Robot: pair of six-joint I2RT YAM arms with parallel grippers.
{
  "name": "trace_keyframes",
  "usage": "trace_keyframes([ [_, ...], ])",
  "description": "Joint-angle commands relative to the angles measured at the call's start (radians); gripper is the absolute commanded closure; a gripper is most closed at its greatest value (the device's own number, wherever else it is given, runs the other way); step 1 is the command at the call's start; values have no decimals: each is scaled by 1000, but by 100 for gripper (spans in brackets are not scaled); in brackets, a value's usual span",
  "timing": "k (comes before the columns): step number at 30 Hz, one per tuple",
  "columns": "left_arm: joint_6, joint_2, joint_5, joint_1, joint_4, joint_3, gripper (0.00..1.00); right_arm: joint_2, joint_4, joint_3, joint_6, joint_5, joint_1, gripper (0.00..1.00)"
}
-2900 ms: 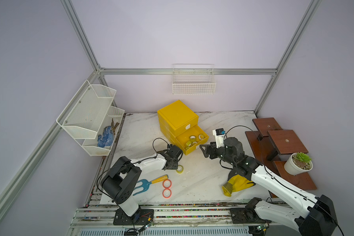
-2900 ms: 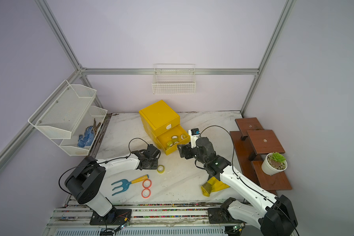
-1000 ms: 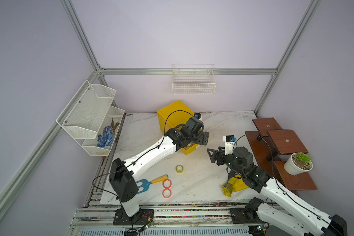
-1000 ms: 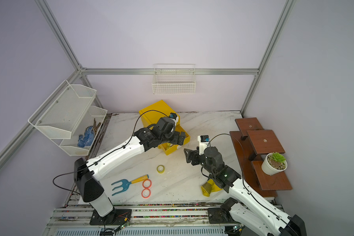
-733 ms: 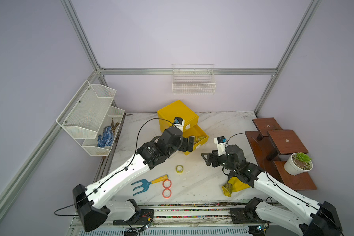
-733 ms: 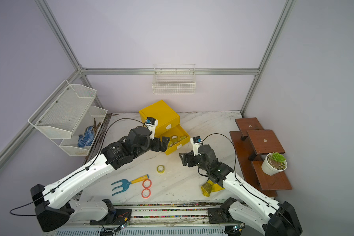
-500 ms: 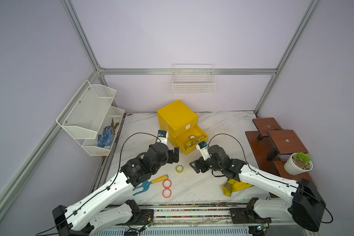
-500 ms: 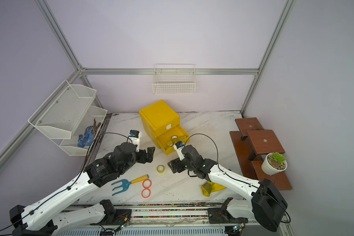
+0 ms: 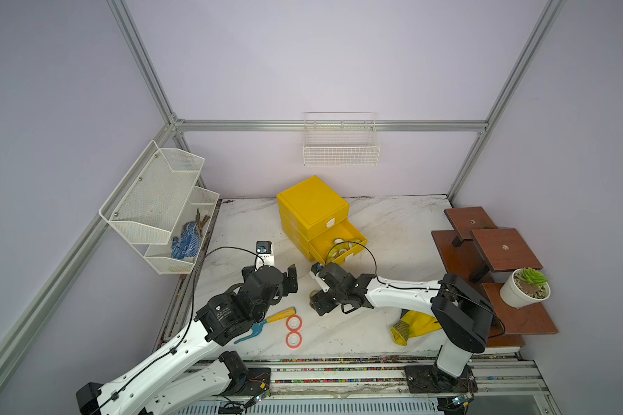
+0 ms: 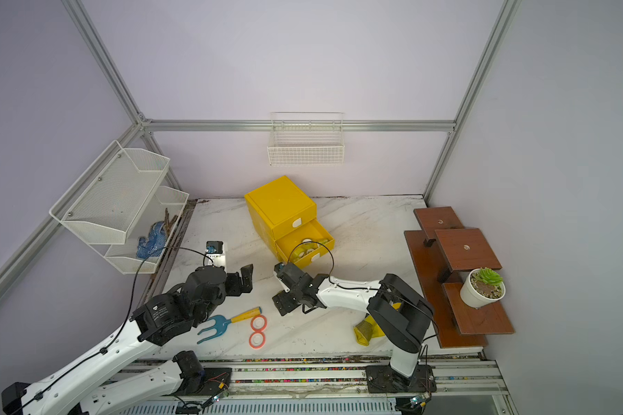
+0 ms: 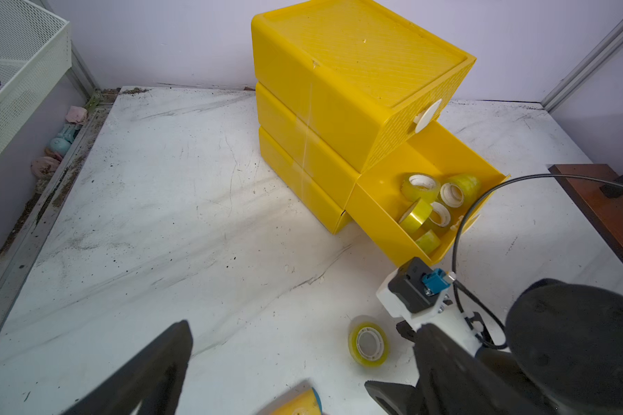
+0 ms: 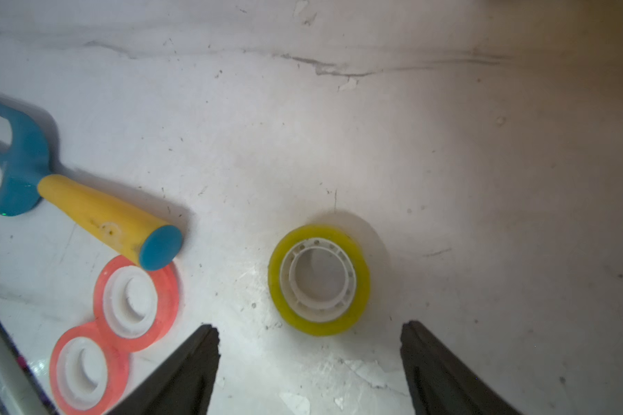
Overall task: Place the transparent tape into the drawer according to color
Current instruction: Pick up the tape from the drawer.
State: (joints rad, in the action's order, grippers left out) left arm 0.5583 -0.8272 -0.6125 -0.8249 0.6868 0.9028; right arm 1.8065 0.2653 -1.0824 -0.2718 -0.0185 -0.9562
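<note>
My right gripper lowers next until both fingers straddle the roll's outer rim, since the yellow-green roll [image 9: 313, 295] [image 12: 319, 280] lies below and just ahead of its open fingers.
One yellow-green roll of transparent tape [image 12: 319, 280] lies flat on the marble table, also seen in the left wrist view [image 11: 368, 345]. My right gripper [image 12: 310, 328] hangs open just above it, and the roll sits just ahead of the fingertips [image 9: 320, 303]. Two pink-red tape rings [image 9: 294, 322] [image 12: 136, 301] lie touching near the front edge. The yellow cabinet's middle drawer [image 9: 353, 238] stands pulled out with several yellow-green rolls [image 11: 419, 187] inside. My left gripper [image 9: 292, 276] [image 11: 277, 363] is wide open and empty, left of the right gripper.
A blue garden fork with a yellow handle [image 9: 267, 321] lies beside the pink-red rings. A yellow cloth [image 9: 410, 325] is at the front right. A brown stepped shelf [image 9: 493, 258] with a potted plant [image 9: 525, 291] stands at the right. A white mesh rack [image 9: 159, 201] hangs on the left wall.
My left arm has pulled back from the drawer toward the front left. My right gripper has swung left and down over the roll on the table.
</note>
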Motion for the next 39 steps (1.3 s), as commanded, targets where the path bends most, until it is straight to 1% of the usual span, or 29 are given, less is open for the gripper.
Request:
trace_keyframes([
  [1, 13, 11, -33, 6, 2, 1, 0, 27, 19, -38, -3, 72, -9, 18],
  [10, 10, 2, -44, 7, 9, -8, 0, 111, 44, -105, 11, 86, -19, 31],
  [13, 11, 2, -49, 9, 8, -10, 0, 125, 61, -113, 7, 90, -22, 33],
  [14, 11, 1, -49, 9, 7, -10, 0, 127, 65, -113, 3, 89, -23, 38],
  [20, 11, -3, -43, 9, 4, -13, 0, 116, 48, -89, 1, 64, -28, 47],
  [24, 17, -8, -43, 9, 6, -18, 0, 55, 5, -67, -1, 1, -28, 49],
  [28, 26, -8, -44, 9, 5, -26, 0, -45, -35, -47, -1, -75, -26, 51],
  [32, 32, -6, -51, 9, 8, -28, 0, -142, -36, -44, -6, -128, -25, 52],
  [35, 37, -2, -59, 9, 11, -28, 0, -221, -12, -43, -18, -119, -20, 52],
  [39, 44, 13, -70, 10, 9, -36, 0, -349, 18, -31, -23, -46, 0, 52],
])
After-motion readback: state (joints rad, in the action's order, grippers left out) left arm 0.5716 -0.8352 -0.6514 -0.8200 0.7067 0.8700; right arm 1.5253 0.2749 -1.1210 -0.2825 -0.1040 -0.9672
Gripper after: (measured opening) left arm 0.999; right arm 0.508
